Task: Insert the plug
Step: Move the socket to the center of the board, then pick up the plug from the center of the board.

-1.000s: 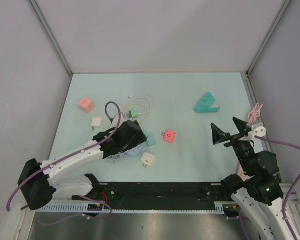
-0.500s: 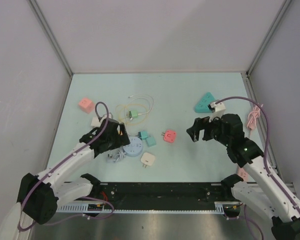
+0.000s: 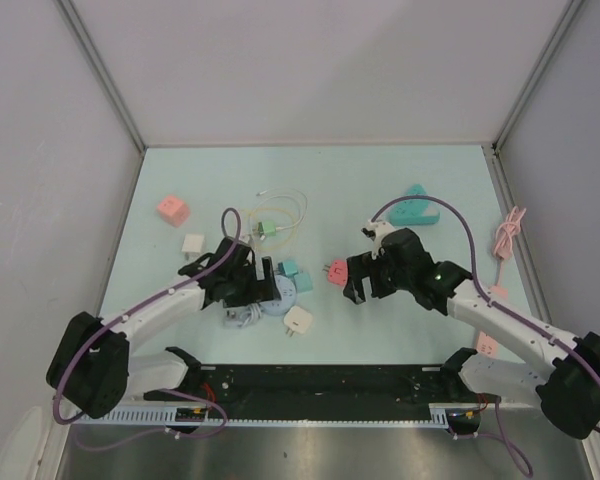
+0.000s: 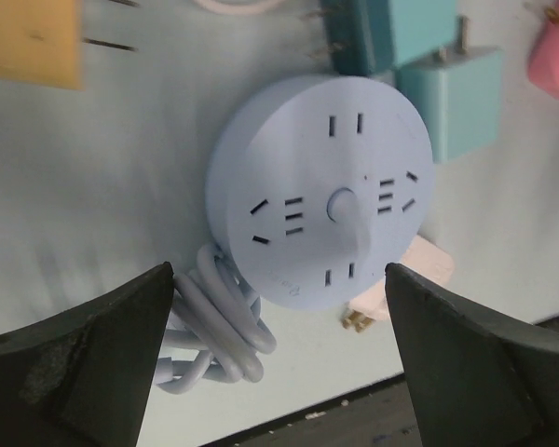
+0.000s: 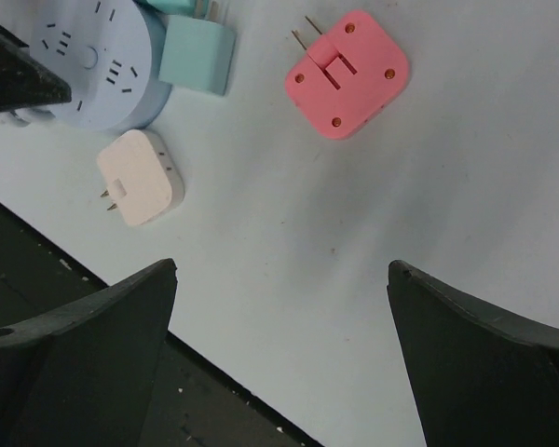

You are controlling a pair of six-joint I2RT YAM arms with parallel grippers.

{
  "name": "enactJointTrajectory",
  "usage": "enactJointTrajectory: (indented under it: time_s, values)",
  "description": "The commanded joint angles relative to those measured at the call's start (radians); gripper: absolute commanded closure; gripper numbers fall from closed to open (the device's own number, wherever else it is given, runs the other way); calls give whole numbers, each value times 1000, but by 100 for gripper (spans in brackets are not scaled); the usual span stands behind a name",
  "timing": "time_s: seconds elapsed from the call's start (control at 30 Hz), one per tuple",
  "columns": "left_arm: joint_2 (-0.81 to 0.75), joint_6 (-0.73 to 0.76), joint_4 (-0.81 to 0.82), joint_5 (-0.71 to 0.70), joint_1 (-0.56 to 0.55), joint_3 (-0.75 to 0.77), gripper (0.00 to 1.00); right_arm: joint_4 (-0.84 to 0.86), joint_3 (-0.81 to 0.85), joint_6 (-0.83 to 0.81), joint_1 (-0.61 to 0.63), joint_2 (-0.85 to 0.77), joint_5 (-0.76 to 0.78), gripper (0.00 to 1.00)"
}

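I will move my left gripper to the right in the top view and then down onto the cream plug's body (image 3: pixel 299 318) (image 4: pixel 430 262), as it is above the socket, short of the plug.
A round pale blue socket (image 3: pixel 279 297) lies on the table with its coiled cord (image 3: pixel 241 316) beside it. In the left wrist view, the socket (image 4: pixel 321 191) and the cord (image 4: pixel 205 326) lie between the open fingers of my left gripper (image 4: pixel 278 276). In the top view, the left gripper (image 3: pixel 257 282) hovers over the socket, empty. A pink two-pin plug (image 3: pixel 339 272) lies to the right and also shows in the right wrist view (image 5: pixel 347 73). My right gripper (image 3: pixel 356 282) is open and empty just beside it, over bare table (image 5: pixel 281 270).
Two teal plugs (image 3: pixel 294 276) touch the socket's far side. A cream plug (image 3: pixel 298 318) lies near the front rail (image 3: pixel 320 385). Further off are a pink cube (image 3: pixel 173 209), a white cube (image 3: pixel 193 243), a green plug with cable (image 3: pixel 265 228), a teal triangular strip (image 3: pixel 415 205) and a pink cable (image 3: pixel 508 232).
My right arm has swung in from the right edge, leftward and down to beside the pink plug. My left gripper has shifted to sit open over the round socket.
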Motion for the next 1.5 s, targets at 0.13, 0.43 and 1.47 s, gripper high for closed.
enactJointTrajectory:
  time_s: [0.13, 0.43, 1.47]
  values:
    - [-4, -135, 113, 153, -110, 1, 1, 57, 33, 37, 47, 85, 118, 0]
    - [-110, -17, -100, -236, -280, 126, 1, 74, -28, 48, 47, 11, 204, 0]
    - [382, 428, -114, -155, -600, 344, 13, 45, -123, 63, -34, -383, 271, 2]
